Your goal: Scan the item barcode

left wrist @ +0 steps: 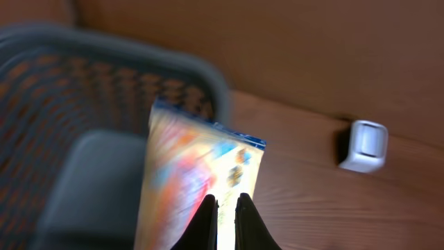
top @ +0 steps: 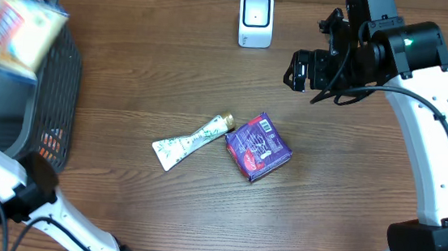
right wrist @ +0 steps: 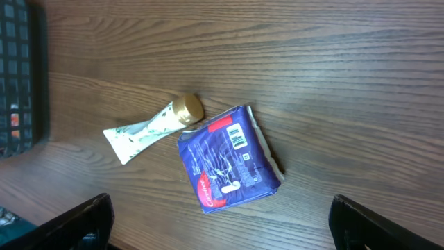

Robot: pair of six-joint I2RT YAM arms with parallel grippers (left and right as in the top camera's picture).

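My left gripper will move across over the dark mesh basket (top: pixel 9 90) (left wrist: pixel 103 163) next and open only beyond its right side, after the colourful snack packet has dropped into the basket.
My left gripper (left wrist: pixel 225 208) is shut on the edge of a colourful snack packet (left wrist: pixel 194 167), which it holds up in the air over the basket; the packet (top: pixel 13 22) is motion-blurred at the far left of the overhead view. The white scanner (top: pixel 255 19) stands at the back centre of the table, also in the left wrist view (left wrist: pixel 366 144). My right gripper (top: pixel 302 71) hangs wide open and empty above the table, right of the scanner. Below it lies a purple packet (right wrist: pixel 225 160) with its barcode (right wrist: pixel 238 137) facing up.
A dark mesh basket (top: pixel 57 86) stands at the left edge of the table. A white tube with a gold cap (top: pixel 190 141) lies next to the purple packet (top: pixel 258 147) mid-table. The right arm's white links run down the right side.
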